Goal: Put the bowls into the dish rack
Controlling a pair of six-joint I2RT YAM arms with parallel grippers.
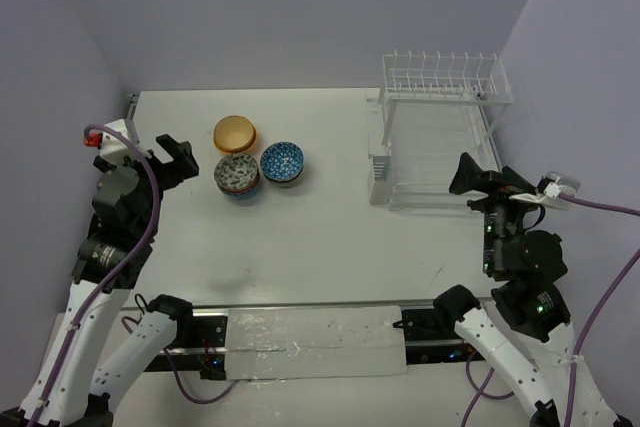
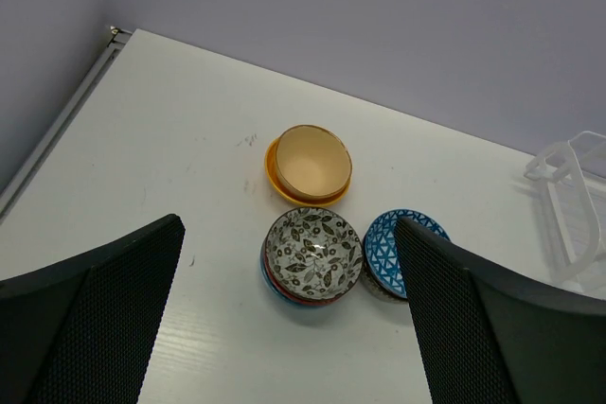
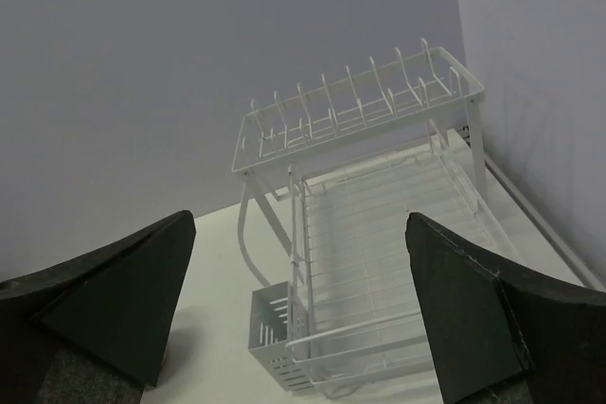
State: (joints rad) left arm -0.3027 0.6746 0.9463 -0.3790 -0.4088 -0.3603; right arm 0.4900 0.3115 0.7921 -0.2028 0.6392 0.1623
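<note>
I will next swing my right gripper across and down onto the blue-white bowl's rack-side rim. That rim is to the gripper's left in the top view, clear of other bowls.
Three groups of bowls sit on the white table left of centre: an orange-yellow stack, a leaf-patterned brown bowl on a small stack, and a blue-white patterned bowl. The dish rack stands at the back right with nothing in it. My left gripper hangs open above and left of the bowls. My right gripper is open, just near of the rack's front edge. Neither holds anything.
A small side basket hangs on the rack's left front corner. Purple walls close in the table at the back and both sides. A taped strip runs between the arm bases at the near edge.
</note>
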